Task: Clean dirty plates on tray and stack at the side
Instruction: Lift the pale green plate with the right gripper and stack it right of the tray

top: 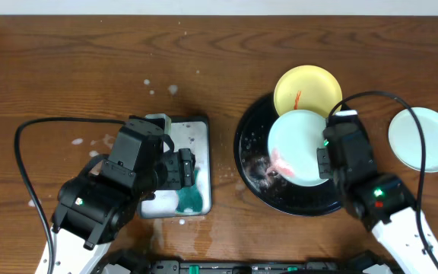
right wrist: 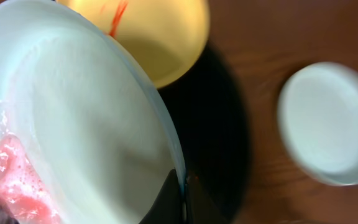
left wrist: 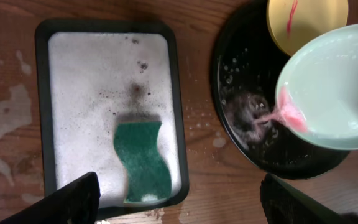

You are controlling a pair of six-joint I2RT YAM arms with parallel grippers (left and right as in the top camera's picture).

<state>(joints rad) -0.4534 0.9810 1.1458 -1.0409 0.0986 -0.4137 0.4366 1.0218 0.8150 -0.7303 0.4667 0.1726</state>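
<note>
The second mint plate [top: 423, 139] [right wrist: 328, 123] is to the right of my right gripper in the overhead view. I will swing over it, go down and let go of the matching plate.
My right gripper [right wrist: 182, 190] is shut on the rim of a pale mint plate [top: 299, 146], holding it tilted over the round black tray [top: 253, 133]. Pink foamy liquid [left wrist: 289, 114] runs off the plate's low edge onto the tray. A yellow plate [top: 307, 90] with a red smear rests on the tray's far rim. A second mint plate [top: 423, 138] lies on the table to the right of the tray. My left gripper [left wrist: 179, 202] is open and empty, above the near edge of the white rectangular tray [top: 196, 131], close to the green sponge [left wrist: 143, 162].
The white rectangular tray holds soapy water with dark specks. Water splashes and foam spots lie on the wooden table [top: 67, 68] left of it and between the two trays. Black cables loop beside both arms.
</note>
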